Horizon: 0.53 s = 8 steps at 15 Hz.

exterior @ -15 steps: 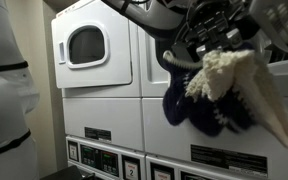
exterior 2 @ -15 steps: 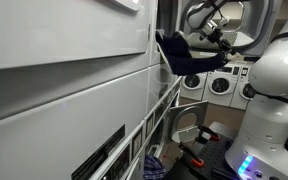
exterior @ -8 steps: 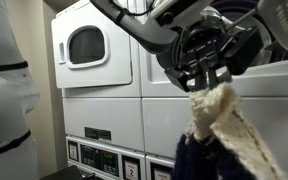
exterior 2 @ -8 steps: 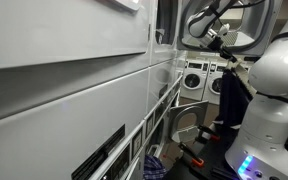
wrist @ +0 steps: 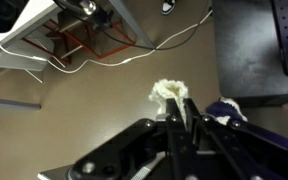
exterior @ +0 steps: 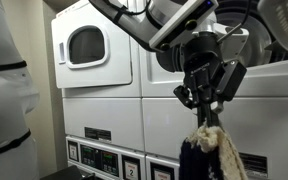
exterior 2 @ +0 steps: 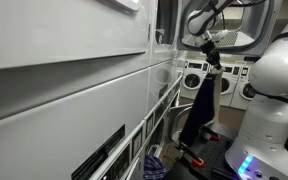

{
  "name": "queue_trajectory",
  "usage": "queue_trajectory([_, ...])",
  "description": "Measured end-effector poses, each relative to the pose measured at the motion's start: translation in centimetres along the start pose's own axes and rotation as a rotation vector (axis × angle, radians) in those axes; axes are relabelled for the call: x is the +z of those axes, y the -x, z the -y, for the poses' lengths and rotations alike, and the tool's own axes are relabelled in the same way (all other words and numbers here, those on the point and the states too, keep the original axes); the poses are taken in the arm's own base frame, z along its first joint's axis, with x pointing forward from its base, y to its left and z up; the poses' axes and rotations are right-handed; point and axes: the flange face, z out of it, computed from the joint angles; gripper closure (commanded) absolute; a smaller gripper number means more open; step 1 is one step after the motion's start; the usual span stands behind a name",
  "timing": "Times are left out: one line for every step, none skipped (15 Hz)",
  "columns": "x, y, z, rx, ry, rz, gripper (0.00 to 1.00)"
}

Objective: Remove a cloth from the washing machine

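Note:
The cloth hangs free outside the machines. I will move my gripper toward their white lower fronts next, tilt it straighter down and open it over the floor.
My gripper [exterior: 208, 122] points down and is shut on a cloth bundle, cream and dark navy [exterior: 216, 156], which hangs straight below it in front of the white stacked machines. In an exterior view the navy cloth [exterior 2: 201, 105] hangs long under the gripper [exterior 2: 209, 58], clear of the machine fronts. In the wrist view the closed fingers [wrist: 187, 118] pinch a cream tuft [wrist: 170, 93], with navy fabric [wrist: 227, 108] beside them. The upper white machine with a round door window [exterior: 86, 44] stands behind on the left.
White stacked machines with control panels [exterior: 97, 135] fill the wall. A row of front-loaders [exterior 2: 220, 82] stands at the far end. A white robot body [exterior 2: 269, 95] is close by. Cables [wrist: 104, 58] lie on the floor below.
The gripper has swung to point more steeply down and moved lower, a little nearer the machine front. The cloth has dropped from a bunched heap to hanging straight below the fingers.

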Motion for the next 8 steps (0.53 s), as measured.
queue_trajectory([-0.1, -0.4, 0.3, 0.019, -0.009, -0.036, 0.94])
queue_trajectory([-0.1, -0.8, 0.5, 0.033, -0.018, -0.067, 0.94])
queue_trajectory([-0.1, -1.1, 0.8, 0.044, -0.025, -0.092, 0.94])
queue_trajectory([0.0, -1.3, 1.0, 0.055, -0.030, -0.111, 0.94])
queue_trajectory([0.0, -1.4, 1.1, 0.057, -0.035, -0.123, 0.94])
queue_trajectory([0.0, -1.4, 1.3, 0.059, -0.046, -0.130, 0.94])
queue_trajectory([0.0, -1.4, 1.4, 0.060, -0.055, -0.133, 0.94])
queue_trajectory([0.0, -1.4, 1.5, 0.062, -0.060, -0.136, 0.94])
